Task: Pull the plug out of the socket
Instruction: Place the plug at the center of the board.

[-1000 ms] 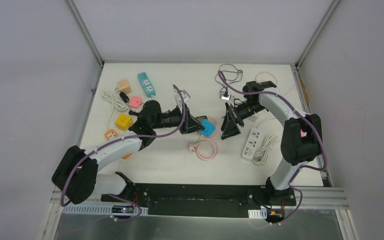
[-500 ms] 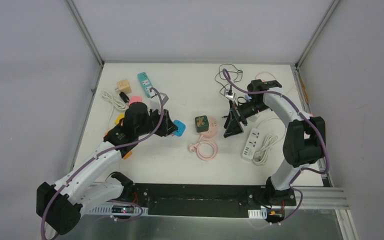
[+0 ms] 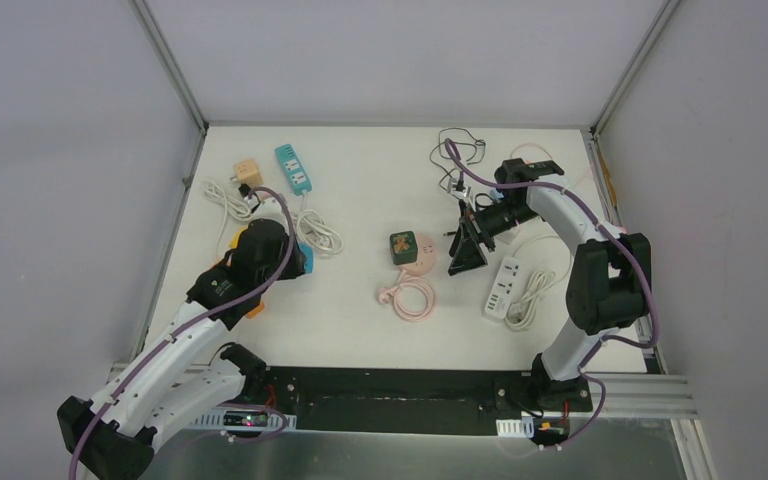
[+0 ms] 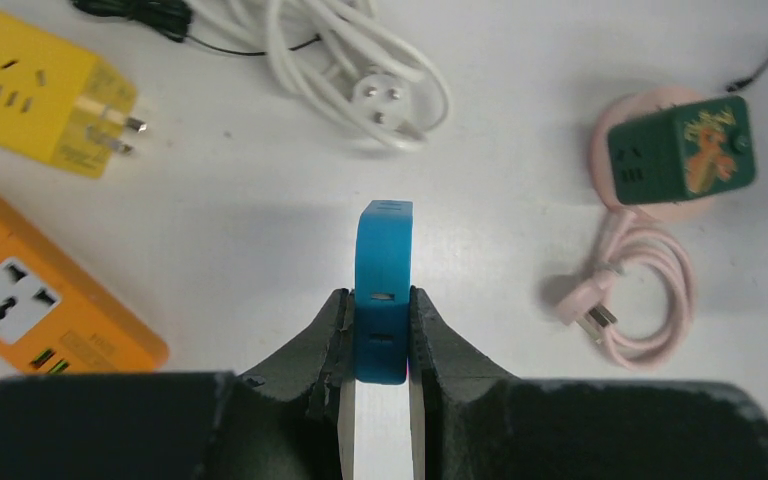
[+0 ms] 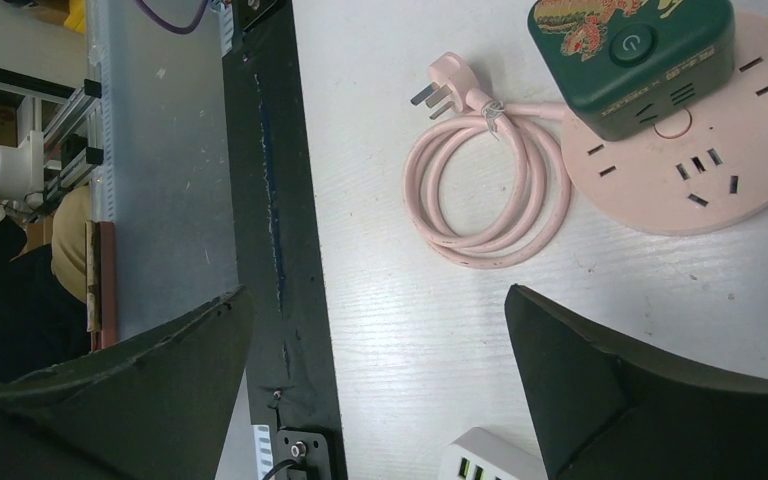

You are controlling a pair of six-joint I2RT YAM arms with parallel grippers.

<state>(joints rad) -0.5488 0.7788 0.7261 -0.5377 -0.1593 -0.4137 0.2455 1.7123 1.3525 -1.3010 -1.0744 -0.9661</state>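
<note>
The tabletop between yellow adapter and white cable is bare, so next my left gripper descends toward the adapter, onto that clear patch (image 4: 208,178), and releases the plug.
My left gripper (image 3: 298,258) is shut on a blue plug (image 4: 384,270), held upright above the bare table at the left; the plug barely shows in the top view (image 3: 305,250). The round pink socket (image 3: 424,263) lies mid-table with a dark green cube adapter (image 3: 402,245) on its left part; both show in the left wrist view, socket (image 4: 600,150) and cube (image 4: 682,152). My right gripper (image 3: 463,250) is open and empty just right of the socket (image 5: 750,170), jaws wide apart.
The pink coiled cord (image 3: 412,298) lies in front of the socket. A white power strip (image 3: 501,287) is at the right. Near my left gripper are a yellow adapter (image 4: 45,95), an orange strip (image 4: 30,300) and a white cable (image 4: 360,70). A teal strip (image 3: 293,168) lies far left.
My left gripper pulled the blue plug away from the pink socket and carried it left across the table. The right gripper drew back slightly and stays open.
</note>
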